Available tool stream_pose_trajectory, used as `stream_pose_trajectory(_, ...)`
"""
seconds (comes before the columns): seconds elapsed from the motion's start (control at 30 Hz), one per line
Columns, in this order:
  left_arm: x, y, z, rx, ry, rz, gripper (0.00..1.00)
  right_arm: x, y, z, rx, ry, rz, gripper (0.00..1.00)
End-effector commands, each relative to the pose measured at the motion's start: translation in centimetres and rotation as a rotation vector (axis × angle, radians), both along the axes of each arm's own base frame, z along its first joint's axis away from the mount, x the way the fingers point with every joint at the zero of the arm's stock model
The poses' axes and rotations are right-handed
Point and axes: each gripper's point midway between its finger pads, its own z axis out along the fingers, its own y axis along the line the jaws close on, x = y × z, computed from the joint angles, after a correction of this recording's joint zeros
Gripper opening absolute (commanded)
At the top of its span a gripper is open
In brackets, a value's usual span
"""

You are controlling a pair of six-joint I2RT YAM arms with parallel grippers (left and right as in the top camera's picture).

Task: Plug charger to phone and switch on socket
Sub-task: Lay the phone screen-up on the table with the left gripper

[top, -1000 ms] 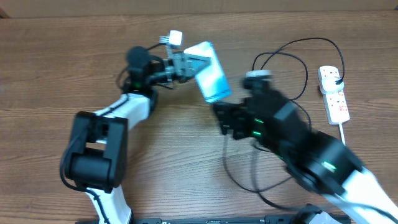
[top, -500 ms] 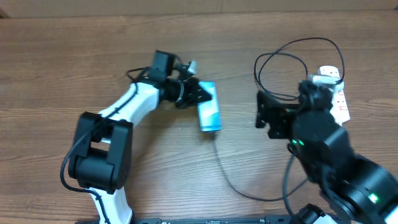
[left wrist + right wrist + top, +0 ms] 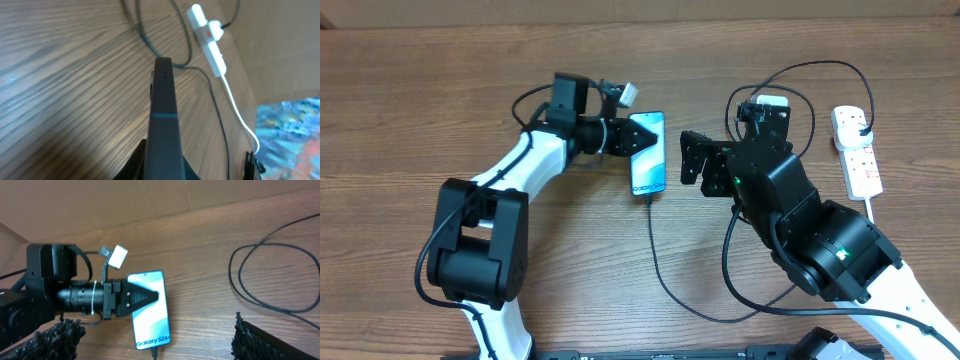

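The connector sits in the phone's port, so the left gripper should lower next, moving slightly to the right in the overhead view, to lay the phone on the tabletop.
My left gripper (image 3: 625, 138) is shut on the top end of the phone (image 3: 648, 152), whose blue-teal screen faces up. In the left wrist view the phone (image 3: 164, 110) shows edge-on. The charger's small connector (image 3: 648, 197) sits in the phone's bottom port, and its thin black cable (image 3: 665, 270) runs down, loops round and leads to a white plug in the white socket (image 3: 857, 150) at the far right. My right gripper (image 3: 696, 160) is open and empty, just right of the phone. The right wrist view shows the phone (image 3: 150, 312) and connector (image 3: 154, 353).
A wide loop of black cable (image 3: 800, 80) lies between my right arm and the socket; it also shows in the right wrist view (image 3: 272, 280). The socket's thick white cord (image 3: 871, 210) runs toward the front right. A cardboard wall (image 3: 150, 200) borders the table's far edge.
My left gripper has carried the phone down, turning it straight. My right arm swung right toward the socket, then back left beside the phone.
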Motion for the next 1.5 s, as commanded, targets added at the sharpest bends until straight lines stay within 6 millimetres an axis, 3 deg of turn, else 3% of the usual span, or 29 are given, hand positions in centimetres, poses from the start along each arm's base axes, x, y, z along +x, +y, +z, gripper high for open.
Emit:
stream_pose_trajectory(0.0, 0.3, -1.1, -0.4, -0.081, 0.060, -0.023, 0.08, -0.5, -0.4, 0.9, 0.023, -0.014, -0.002, 1.00)
stream_pose_trajectory(0.13, 0.0, -2.3, -1.4, -0.198, 0.117, -0.123, 0.07, -0.6, -0.5, 0.8, 0.021, -0.012, -0.002, 1.00)
stream_pose_trajectory(0.33, 1.5, -3.6, -3.6, -0.309, 0.229, -0.206, 0.08, -0.8, -0.7, 0.4, 0.008, 0.003, -0.003, 1.00)
stream_pose_trajectory(0.67, 0.3, -1.7, -9.8, -0.054, 0.480, -0.002, 0.15, -0.8, -1.1, 0.3, -0.009, 0.005, -0.018, 1.00)
stream_pose_trajectory(0.77, 0.0, -1.1, -10.8, 0.004, 0.508, 0.034, 0.17, -0.7, -1.0, 0.3, -0.006, 0.002, -0.018, 1.00)
stream_pose_trajectory(1.2, -0.6, -2.1, -10.2, -0.023, 0.436, -0.048, 0.27, -0.5, -1.5, 0.5, -0.021, -0.013, -0.042, 1.00)
stream_pose_trajectory(1.47, -0.5, -2.1, -10.9, 0.020, 0.429, -0.029, 0.32, -0.6, -1.6, 0.4, -0.027, -0.008, -0.043, 1.00)
